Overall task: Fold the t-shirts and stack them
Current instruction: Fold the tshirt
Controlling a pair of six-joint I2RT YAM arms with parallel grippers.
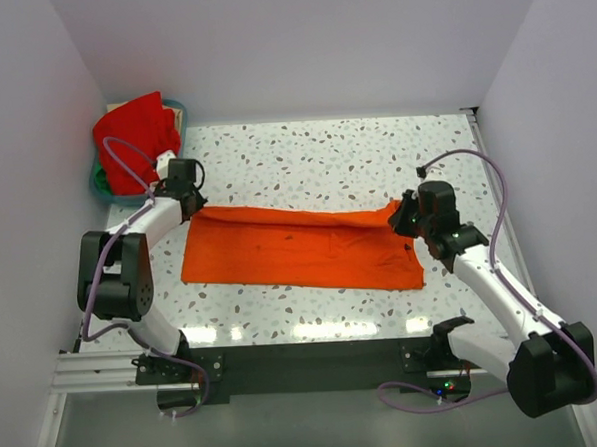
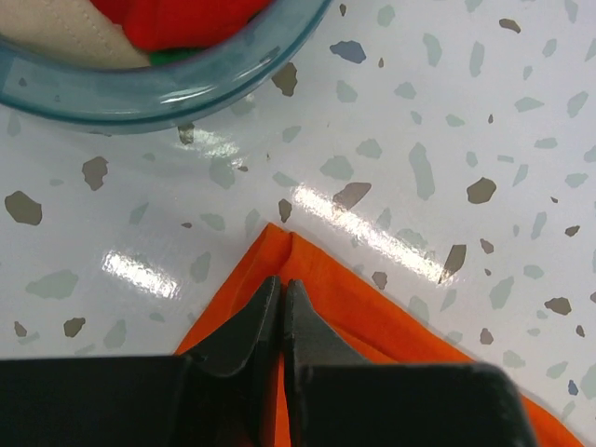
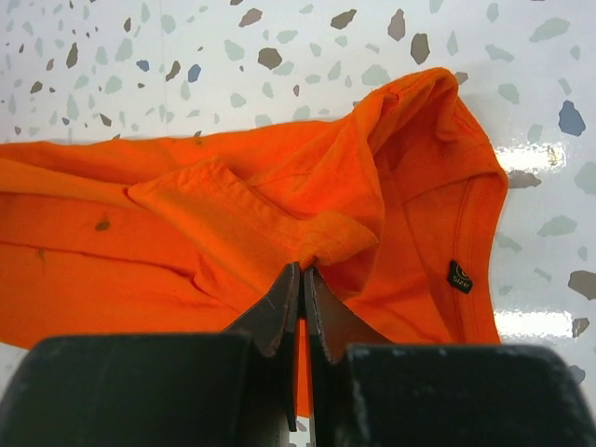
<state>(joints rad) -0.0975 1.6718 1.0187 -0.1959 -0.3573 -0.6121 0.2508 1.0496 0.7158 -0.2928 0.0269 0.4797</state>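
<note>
My left gripper is pinching a layer that covers only the far edge of the orange t-shirt (image 1: 300, 247), so next it should move back a little over the flat layer (image 1: 203, 232) and let go.
An orange t-shirt (image 1: 300, 247) lies folded into a long strip across the middle of the speckled table. My left gripper (image 1: 184, 194) is shut on its far left corner (image 2: 307, 279), pinching the cloth low at the table. My right gripper (image 1: 410, 218) is shut on a bunched fold of the shirt (image 3: 345, 237) at the far right end, near the collar with its black size tag (image 3: 460, 277). A red t-shirt (image 1: 134, 132) lies heaped in the basket at the back left.
A teal basket (image 1: 98, 186) with red, green and beige cloth stands in the back left corner; its rim (image 2: 168, 88) is just beyond the left gripper. White walls close in the table on three sides.
</note>
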